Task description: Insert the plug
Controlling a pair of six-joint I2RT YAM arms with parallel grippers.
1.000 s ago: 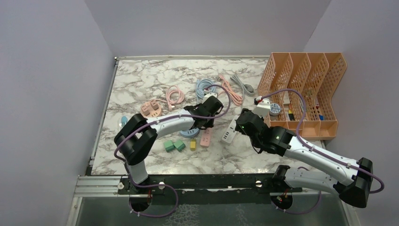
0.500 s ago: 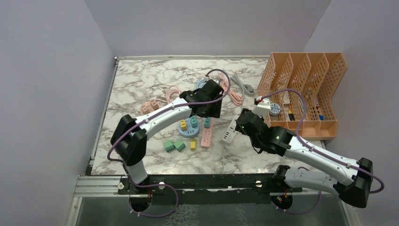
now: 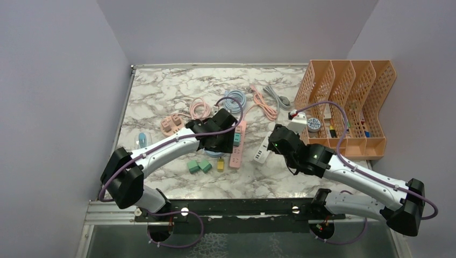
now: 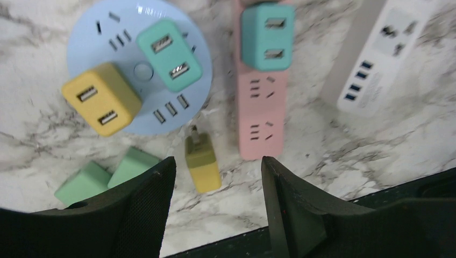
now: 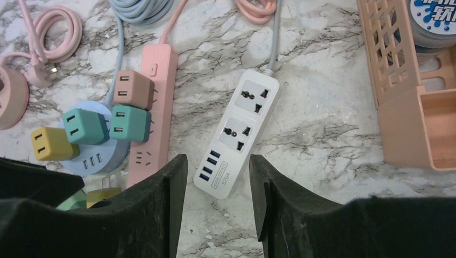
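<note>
The left gripper lowers and draws back onto the loose yellow plug's body point(image 3: 220, 165) point(image 4: 204, 165) next, clear of its prongs, since the loose plug lies below the gripper, nearer my base.
A loose yellow plug point(image 4: 202, 164) lies on the marble, prongs toward the round blue power strip point(image 4: 88, 48). That strip carries a yellow plug point(image 4: 101, 98) and a teal plug point(image 4: 169, 55). Beside it, the pink power strip point(image 4: 262, 137) holds another teal plug point(image 4: 267, 36) and a brownish-pink plug point(image 5: 133, 89). My left gripper point(image 4: 216, 161) hovers open above the loose yellow plug, holding nothing. My right gripper point(image 5: 218, 161) stands open over the near end of the white power strip point(image 5: 236, 142).
Two green plugs point(image 3: 199, 166) lie left of the loose yellow one. Coiled pink point(image 3: 200, 110), blue point(image 3: 234, 99) and grey point(image 3: 277, 97) cables lie further back. A pink multi-socket point(image 3: 172, 124) sits at the left. An orange file organizer point(image 3: 349, 107) stands at the right.
My left gripper went from shut to open and drew back toward the front left, which uncovered the teal plug seated in the pink strip. The right arm has stayed still.
</note>
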